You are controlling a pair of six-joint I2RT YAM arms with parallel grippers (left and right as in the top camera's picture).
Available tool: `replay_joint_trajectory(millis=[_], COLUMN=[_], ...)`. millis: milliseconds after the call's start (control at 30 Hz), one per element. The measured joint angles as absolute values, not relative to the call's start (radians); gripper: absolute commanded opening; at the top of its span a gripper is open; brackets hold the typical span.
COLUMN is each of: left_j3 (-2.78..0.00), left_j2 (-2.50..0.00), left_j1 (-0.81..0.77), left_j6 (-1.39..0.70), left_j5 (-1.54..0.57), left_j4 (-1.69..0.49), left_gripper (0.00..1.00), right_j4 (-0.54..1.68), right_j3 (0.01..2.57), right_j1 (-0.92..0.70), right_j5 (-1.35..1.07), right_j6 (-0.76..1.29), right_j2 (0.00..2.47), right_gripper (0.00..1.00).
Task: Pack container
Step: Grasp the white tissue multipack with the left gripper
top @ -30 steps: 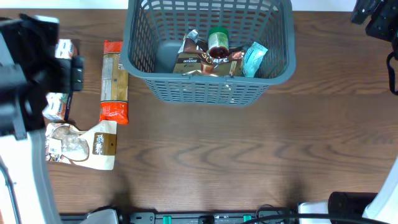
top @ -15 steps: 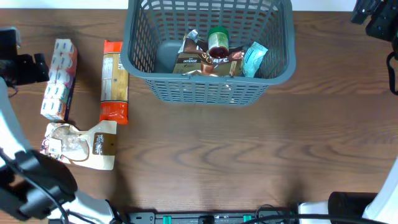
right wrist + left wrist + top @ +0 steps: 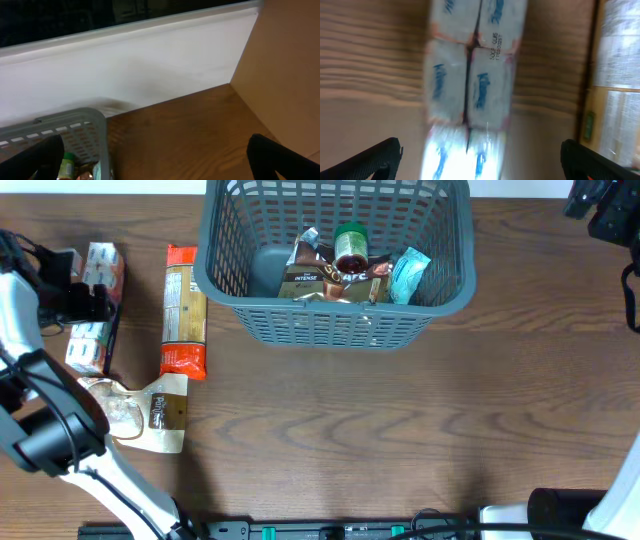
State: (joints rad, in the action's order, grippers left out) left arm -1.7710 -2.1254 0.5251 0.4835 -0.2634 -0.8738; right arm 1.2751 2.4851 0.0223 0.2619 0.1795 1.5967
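My left gripper moves down onto the middle of the white and blue tissue pack (image 3: 102, 262) next, since its open fingers already stand wide on either side.
The dark grey mesh basket (image 3: 320, 327) stands at the back centre. It holds a brown coffee bag (image 3: 318, 280), a green-lidded jar (image 3: 351, 246) and a teal packet (image 3: 408, 275). My left gripper (image 3: 82, 300) hovers over a white and blue tissue pack (image 3: 102, 262) at the far left. In the left wrist view the left gripper (image 3: 480, 170) is open, its fingers (image 3: 375, 159) wide on either side of the pack (image 3: 470, 75), not touching it. My right gripper (image 3: 600, 210) is at the back right, open and empty (image 3: 160, 167), beside the basket's corner (image 3: 75, 124).
A long pasta pack with orange ends (image 3: 183, 310) lies between the tissue pack and the basket; it also shows in the left wrist view (image 3: 620, 75). A white and brown bag (image 3: 145, 412) lies in front of them. A white wall runs behind the table (image 3: 150, 55).
My left arm has swung over the left side of the table, and the gripper now sits over the tissue pack. The right arm and the items have not moved.
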Motion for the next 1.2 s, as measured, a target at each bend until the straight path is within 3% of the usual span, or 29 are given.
replay_joint_trajectory(millis=[433, 467, 567, 633, 1200], left_j3=[-1.774, -1.774, -1.774, -1.774, -1.785], left_j2=[-2.286, -2.286, -2.288, -2.291, -2.185], left_j1=[0.507, 0.507, 0.507, 0.509, 0.509], left_j6=[0.498, 0.498, 0.499, 0.498, 0.455], left_j5=[-0.263, -0.263, -0.262, -0.26, -0.261], left_j4=[-0.82, -0.82, -0.814, -0.815, -0.797], left_gripper=[1.0, 0.88, 0.29, 0.06, 0.06], right_j4=[1.275, 1.275, 1.275, 1.275, 1.275], right_j3=[2.485, 2.485, 2.485, 2.485, 2.485], right_j1=[0.022, 0.022, 0.022, 0.022, 0.022], right_j5=[0.262, 0.262, 0.262, 0.262, 0.262], right_j6=[0.179, 0.179, 0.179, 0.179, 0.179], right_j2=[1.597, 1.597, 1.597, 1.597, 1.597], right_gripper=[0.99, 0.99, 0.99, 0.99, 0.99])
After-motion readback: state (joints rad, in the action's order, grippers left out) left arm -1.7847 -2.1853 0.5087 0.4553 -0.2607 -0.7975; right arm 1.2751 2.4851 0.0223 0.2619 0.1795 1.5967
